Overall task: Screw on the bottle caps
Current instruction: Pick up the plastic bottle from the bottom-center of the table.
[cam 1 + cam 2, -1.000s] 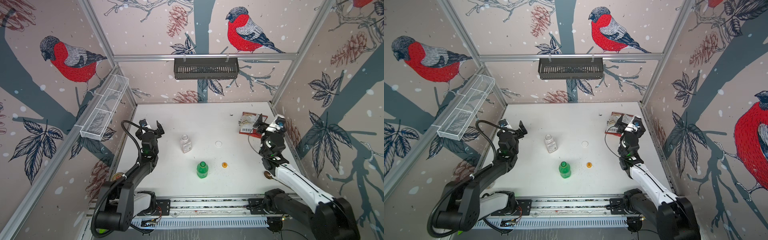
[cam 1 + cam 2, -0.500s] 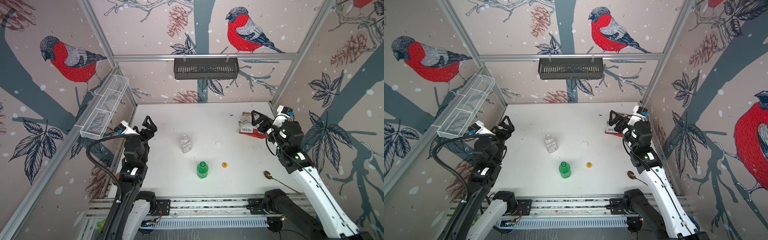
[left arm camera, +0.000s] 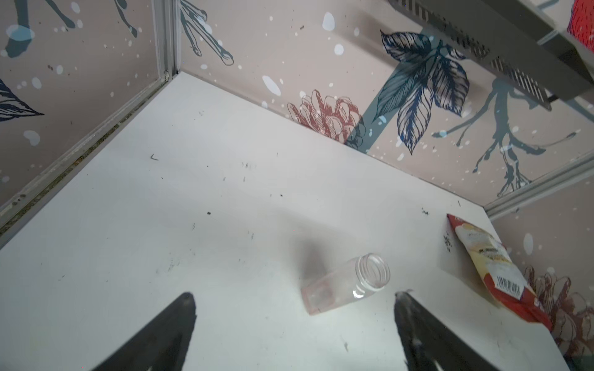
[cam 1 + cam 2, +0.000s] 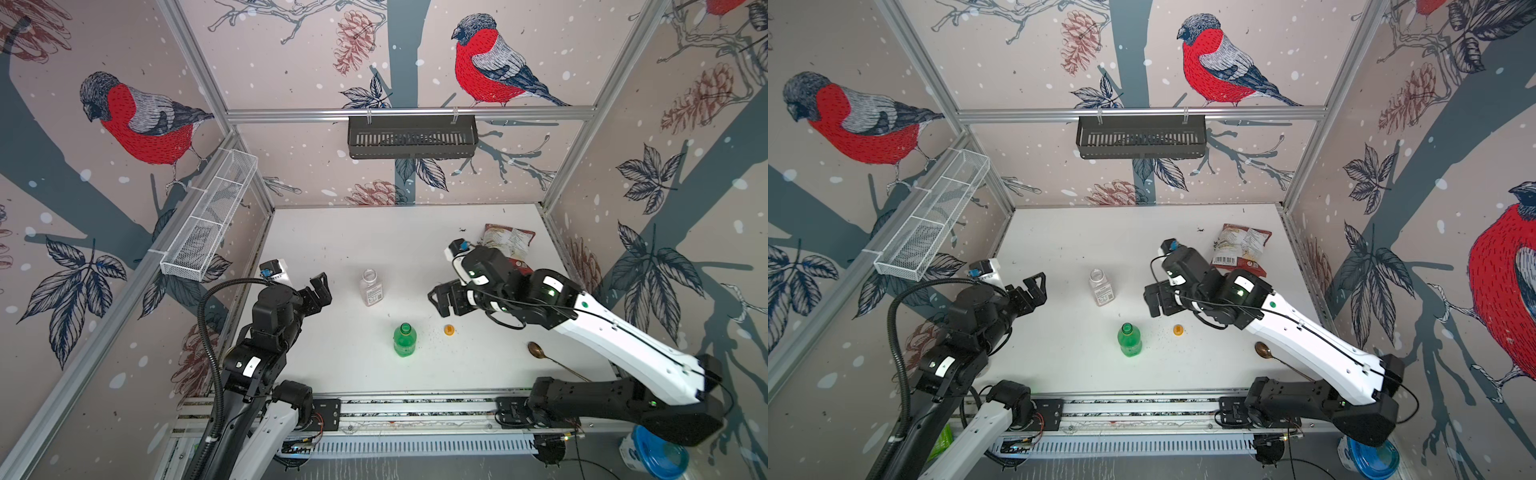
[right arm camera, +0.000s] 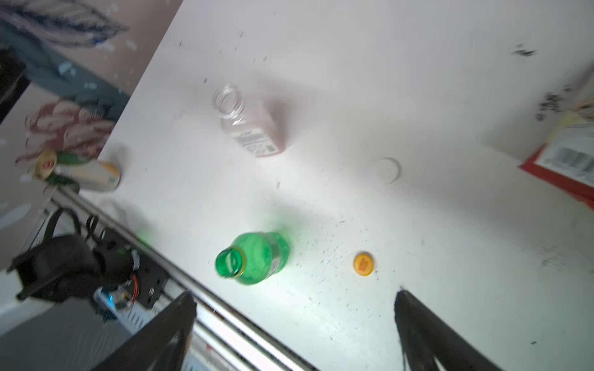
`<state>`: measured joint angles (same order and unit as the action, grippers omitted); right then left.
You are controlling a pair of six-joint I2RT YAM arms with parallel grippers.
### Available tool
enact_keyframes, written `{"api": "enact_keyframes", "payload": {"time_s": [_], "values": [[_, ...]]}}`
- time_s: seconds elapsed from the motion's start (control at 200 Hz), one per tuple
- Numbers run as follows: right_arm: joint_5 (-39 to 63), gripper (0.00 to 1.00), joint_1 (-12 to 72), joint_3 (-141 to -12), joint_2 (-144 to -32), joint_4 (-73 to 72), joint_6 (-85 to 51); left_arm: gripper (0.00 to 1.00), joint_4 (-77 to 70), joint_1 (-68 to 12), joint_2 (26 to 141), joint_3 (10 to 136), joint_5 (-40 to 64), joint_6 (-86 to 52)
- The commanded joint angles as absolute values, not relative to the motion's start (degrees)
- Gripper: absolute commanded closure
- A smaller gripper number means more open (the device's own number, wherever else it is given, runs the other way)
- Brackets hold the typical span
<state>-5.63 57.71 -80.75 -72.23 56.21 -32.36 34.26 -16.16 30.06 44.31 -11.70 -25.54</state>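
Note:
I need to move my right gripper back and down onto the green bottle's bare neck (image 4: 405, 328) (image 5: 230, 262) next and close it there, because the bottle is below my right gripper and closer to my base.
In both top views the clear squarish bottle (image 4: 371, 286) (image 4: 1101, 287) and the green bottle (image 4: 404, 339) (image 4: 1129, 340) stand upright with bare necks mid-table. To the green bottle's right lies the orange-yellow cap (image 4: 448, 329) (image 4: 1177, 329). The white cap (image 5: 387, 170) lies flat and shows only in the right wrist view; my right arm covers it from above. My left gripper (image 4: 319, 289) (image 3: 295, 295) is open and empty, left of the clear bottle (image 3: 348, 284). My right gripper (image 4: 444, 297) (image 5: 294, 293) is open and empty, above the table just behind the orange-yellow cap (image 5: 364, 264).
A red and white snack packet (image 4: 509, 245) lies at the back right. A spoon (image 4: 536, 350) lies at the front right, under my right arm. A green-and-gold drink can (image 5: 80, 173) stands upright at the front left edge. Baskets hang on the back wall (image 4: 411, 137) and left wall (image 4: 212, 216).
My right arm has swung inward from the table's right side. The left gripper moved toward the clear bottle. The right gripper moved left and now covers the white cap. Both stayed open.

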Motion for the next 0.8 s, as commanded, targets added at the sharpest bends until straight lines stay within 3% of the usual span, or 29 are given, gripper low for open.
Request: {"api": "enact_keyframes", "payload": {"time_s": [0.0, 0.275, 0.52, 0.795], "values": [[-5.66, 0.02, 63.42, -85.62, -78.84, 65.96, -32.52, 0.02, 37.48, -18.93, 29.57, 43.09, -17.70, -23.01], [-2.00, 0.16, 67.39, -95.34, -93.52, 72.92, -29.75, 0.02, 34.66, -19.80, 28.78, 40.55, -16.60, -22.40], [-0.88, 0.31, 67.72, -97.81, -99.14, 72.17, -28.10, 0.02, 33.62, -19.78, 28.98, 39.91, -14.67, -22.46], [-2.69, 0.38, 66.72, -99.40, -102.84, 73.26, -27.55, 0.02, 33.17, -20.02, 29.00, 39.46, -13.54, -22.46]]}}
